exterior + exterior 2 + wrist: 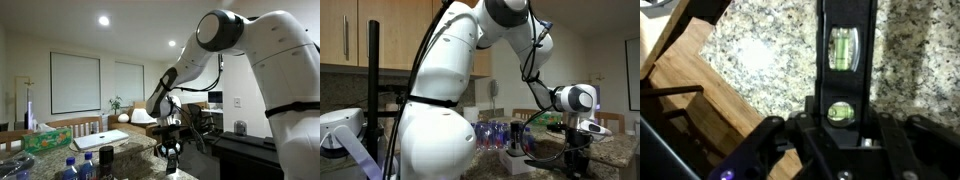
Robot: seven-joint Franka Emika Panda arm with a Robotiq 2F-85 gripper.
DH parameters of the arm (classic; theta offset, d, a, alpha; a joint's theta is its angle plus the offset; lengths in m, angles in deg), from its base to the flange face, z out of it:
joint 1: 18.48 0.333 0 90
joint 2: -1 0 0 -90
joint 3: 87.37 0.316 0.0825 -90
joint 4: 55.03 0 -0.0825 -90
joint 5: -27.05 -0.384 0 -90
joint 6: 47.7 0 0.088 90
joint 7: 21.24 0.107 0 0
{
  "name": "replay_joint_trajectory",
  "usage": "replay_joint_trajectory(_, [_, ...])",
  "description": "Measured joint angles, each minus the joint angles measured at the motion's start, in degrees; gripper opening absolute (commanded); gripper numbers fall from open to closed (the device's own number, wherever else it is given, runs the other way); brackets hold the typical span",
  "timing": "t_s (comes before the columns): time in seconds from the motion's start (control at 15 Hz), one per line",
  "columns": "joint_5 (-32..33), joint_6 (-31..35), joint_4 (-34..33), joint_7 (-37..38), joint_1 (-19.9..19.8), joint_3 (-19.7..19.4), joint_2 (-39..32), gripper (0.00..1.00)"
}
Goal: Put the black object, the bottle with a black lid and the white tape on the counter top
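Note:
I will move my gripper down and outward to the clear speckled granite, away from the bordering wooden surface, and release the black object.
In the wrist view my gripper (840,125) is shut on the black object (844,45), a slim black oblong block with two green bubble windows. It lies lengthwise just over the speckled granite counter top (760,50); I cannot tell whether it touches. In both exterior views the gripper (171,150) (578,152) hangs low over the counter top (130,158) (615,150). A small dark bottle with a black lid (106,158) stands on the counter to the gripper's left. The white tape is out of view.
Clear blue-capped water bottles (72,170) (495,133) stand on the counter. A green box (45,140) and a flat white item (100,140) lie further back. A brown wooden surface (685,85) borders the granite edge. A white desk with monitors (215,110) is behind.

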Motion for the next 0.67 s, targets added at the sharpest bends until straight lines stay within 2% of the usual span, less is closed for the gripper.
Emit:
replay_joint_trajectory(0.07, [-1.1,0.5,0.1,1.9,0.0,-0.1,-0.2,0.42])
replay_joint_trajectory(0.2, [-1.2,1.8,0.0,1.7,0.0,0.0,0.4,0.42])
replay_joint_trajectory(0.27, [-1.2,1.9,-0.1,1.7,0.1,0.1,0.8,0.17])
replay_joint_trajectory(0.47, [-2.5,2.3,-0.2,3.2,0.1,0.1,1.2,0.17])
replay_joint_trajectory(0.67, [-9.2,4.4,-2.0,6.1,-0.1,0.0,-0.8,0.17])
